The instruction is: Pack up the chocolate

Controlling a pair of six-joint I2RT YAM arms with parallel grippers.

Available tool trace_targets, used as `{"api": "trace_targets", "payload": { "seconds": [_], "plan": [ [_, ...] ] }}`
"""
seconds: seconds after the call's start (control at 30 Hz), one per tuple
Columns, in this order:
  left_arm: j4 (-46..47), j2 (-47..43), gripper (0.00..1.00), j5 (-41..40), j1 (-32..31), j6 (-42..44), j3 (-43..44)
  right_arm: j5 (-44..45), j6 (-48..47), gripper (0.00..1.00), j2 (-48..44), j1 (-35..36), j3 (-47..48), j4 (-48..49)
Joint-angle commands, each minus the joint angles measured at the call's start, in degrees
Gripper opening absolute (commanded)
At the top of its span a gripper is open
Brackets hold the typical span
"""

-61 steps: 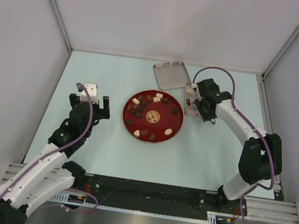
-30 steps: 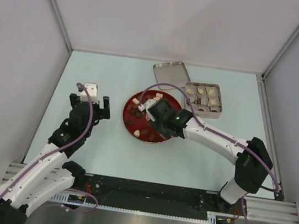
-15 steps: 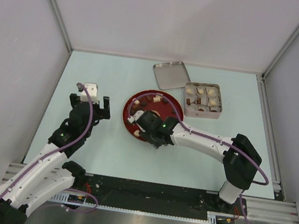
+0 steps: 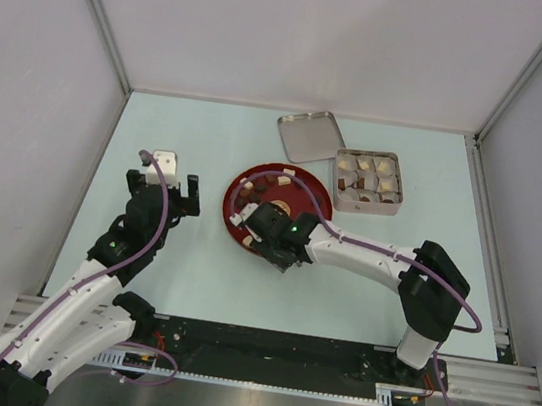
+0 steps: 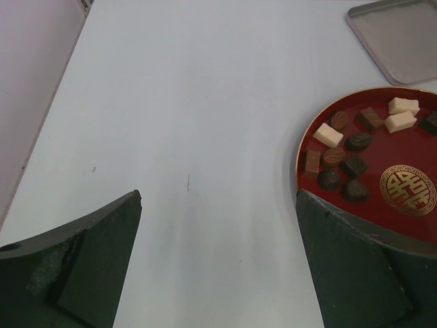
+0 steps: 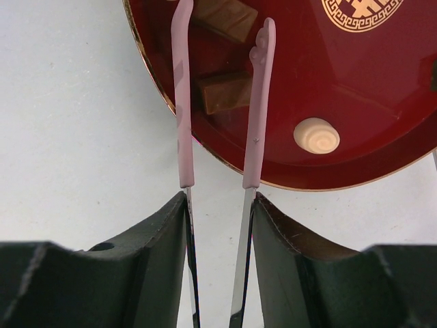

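The reddish-brown piece should go in the tin's near plate-side corner (image 4: pixel 344 194) next, since chocolates are already in the open tin. My right gripper will lift outward across the plate and release the piece there.
The chocolate (image 5: pixel 339 156) lies as several brown and cream pieces on the red plate (image 4: pixel 323 206); more pieces fill the open tin (image 4: pixel 368 181). My right gripper (image 6: pixel 218 197) is shut on thin pink tongs (image 6: pixel 261 102) and hovers at the plate's near-left rim (image 4: pixel 269 233). The tong tips straddle a reddish-brown piece (image 6: pixel 225 93) without squeezing it. A cream oval candy (image 6: pixel 316 135) lies to its right. My left gripper (image 5: pixel 218 195) stands open and empty over the table, left of the plate (image 4: pixel 163 184).
The tin's lid (image 4: pixel 311 136) lies flat behind the plate, next to the tin. A round gold emblem (image 5: pixel 407 190) marks the plate's middle. Grey walls and metal rails enclose the pale table (image 4: pixel 200 133).
My right arm swung from the tin across to the plate, ending at its near-left rim with the tongs over a brown piece. The left arm has stayed put.
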Motion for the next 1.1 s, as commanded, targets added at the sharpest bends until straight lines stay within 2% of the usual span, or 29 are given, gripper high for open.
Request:
{"api": "trace_targets", "payload": {
  "seconds": [0.0, 0.23, 0.33, 0.47, 0.57, 0.87, 1.07],
  "plan": [
    [1.38, -0.64, 1.00, -0.15, -0.15, 0.94, 0.00, 0.50, 0.44, 0.45, 0.94, 0.36, 0.43, 0.87],
    [1.38, -0.37, 1.00, -0.23, -0.15, 0.94, 0.00, 2.17, 1.06, 0.41, 1.38, -0.25, 0.43, 1.66],
    [1.38, -0.29, 1.00, -0.23, -0.15, 0.94, 0.00, 2.96, 1.06, 0.36, 1.12, -0.69, 0.43, 2.01],
    [1.38, -0.28, 1.00, -0.41, -0.15, 1.03, 0.00, 3.84, 0.88, 0.22, -0.37, -1.66, 0.43, 1.84],
    [1.46, -0.20, 1.00, -0.32, -0.15, 1.03, 0.00, 4.55, 0.62, 0.18, -2.31, -3.15, 0.43, 1.66],
    [1.55, -0.11, 1.00, -0.41, -0.15, 1.03, 0.00, 4.81, -0.08, 0.15, -9.77, -11.14, 0.34, 0.26],
    [1.46, -0.20, 1.00, -0.41, -0.15, 1.12, 0.00, 4.46, -0.44, 0.15, -13.12, -20.37, 0.34, -1.06]
  ]
}}
